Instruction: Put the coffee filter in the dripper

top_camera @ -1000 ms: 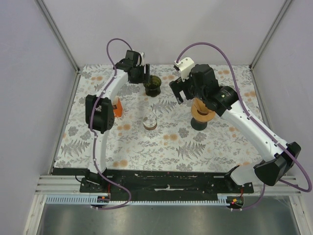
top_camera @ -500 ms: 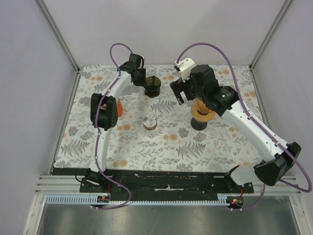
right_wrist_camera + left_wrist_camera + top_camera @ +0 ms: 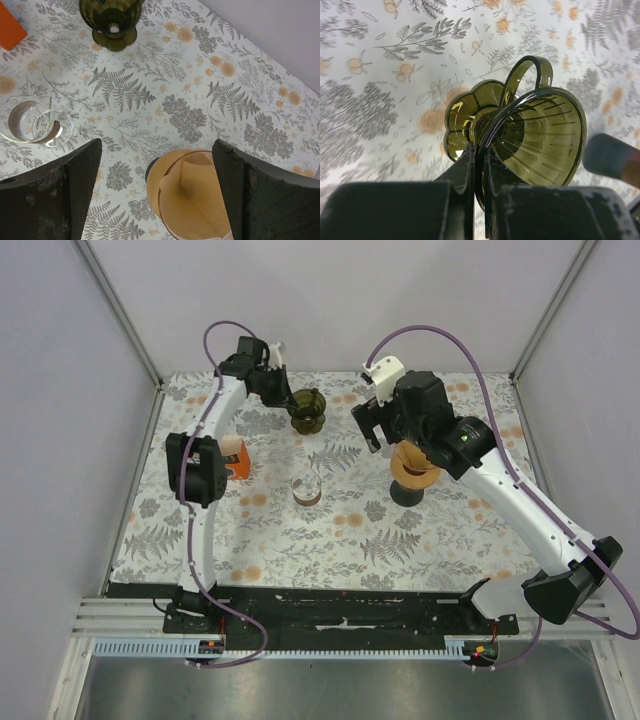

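My left gripper moves the dripper (image 3: 307, 410) back onto the rim of the clear glass cup (image 3: 306, 483) next and releases it, since the cup stands uncovered, back toward my base.
The dripper (image 3: 307, 410) is a dark olive glass cone with a handle, near the back of the table. It looks tilted in the left wrist view, its foot (image 3: 465, 117) toward the table. My left gripper (image 3: 283, 397) is shut on the dripper's (image 3: 540, 135) rim, one finger inside and one outside, in the left wrist view (image 3: 479, 152). The tan coffee filter (image 3: 413, 462) sits folded in a round wooden holder on a black base. My right gripper (image 3: 156, 165) hangs open above the filter (image 3: 210, 200), its fingers either side and apart from it.
A clear glass cup (image 3: 307, 490) stands mid-table, also in the right wrist view (image 3: 30, 122). An orange box (image 3: 236, 460) lies by the left arm. The floral tablecloth (image 3: 330, 540) covers the table between white walls.
My left gripper has shut on the dripper's rim, and the wrist has swung left, shifting the dripper slightly left and back. The right arm has barely moved.
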Controlling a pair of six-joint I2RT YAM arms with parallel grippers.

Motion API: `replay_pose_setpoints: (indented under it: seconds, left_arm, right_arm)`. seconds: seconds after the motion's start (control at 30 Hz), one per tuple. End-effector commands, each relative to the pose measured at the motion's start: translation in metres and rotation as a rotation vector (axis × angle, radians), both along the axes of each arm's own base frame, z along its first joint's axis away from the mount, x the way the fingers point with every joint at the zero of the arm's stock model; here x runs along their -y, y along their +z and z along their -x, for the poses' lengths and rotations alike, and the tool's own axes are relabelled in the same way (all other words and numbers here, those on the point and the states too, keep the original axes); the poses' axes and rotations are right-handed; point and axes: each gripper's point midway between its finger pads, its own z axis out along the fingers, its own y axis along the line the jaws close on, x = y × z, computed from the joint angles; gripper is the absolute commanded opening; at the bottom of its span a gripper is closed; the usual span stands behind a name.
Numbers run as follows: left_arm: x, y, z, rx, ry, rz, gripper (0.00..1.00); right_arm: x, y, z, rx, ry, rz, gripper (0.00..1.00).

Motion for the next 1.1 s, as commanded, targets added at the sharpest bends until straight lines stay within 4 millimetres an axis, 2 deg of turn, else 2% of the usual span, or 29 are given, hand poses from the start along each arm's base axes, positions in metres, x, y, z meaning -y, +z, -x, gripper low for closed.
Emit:
replay_pose_setpoints:
  seconds: [0.0,0.17,0.23,0.43,0.6,0.8,1.07]
  left_arm:
    - [-0.01,0.162,0.04,0.265,-0.178,0.097,0.02]
    - [-0.011,0.172,0.119,0.142,-0.365,0.102,0.02]
    - [-0.017,0.17,0.146,0.109,-0.444,0.069,0.02]
    - [-0.022,0.157,0.199,0.037,-0.594,0.01,0.02]
    - [-0.012,0.138,0.227,0.024,-0.719,-0.051,0.02]
    - [-0.012,0.127,0.233,-0.004,-0.745,-0.047,0.02]
    - [-0.008,0.108,0.256,-0.085,-0.788,-0.02,0.02]
  right_arm:
    - [0.01,0.022,0.001,0.061,-0.016,-0.02,0.98]
    - [-0.006,0.036,0.002,0.062,0.063,-0.069,0.98]
    - [-0.014,0.045,0.004,0.073,0.102,-0.088,0.98]
    - [-0.017,0.048,0.002,0.071,0.123,-0.085,0.98]
    - [-0.02,0.044,0.009,0.038,0.124,-0.126,0.98]
    - [-0.018,0.038,0.018,0.006,0.115,-0.153,0.98]
    - [-0.015,0.031,0.023,-0.016,0.101,-0.153,0.98]
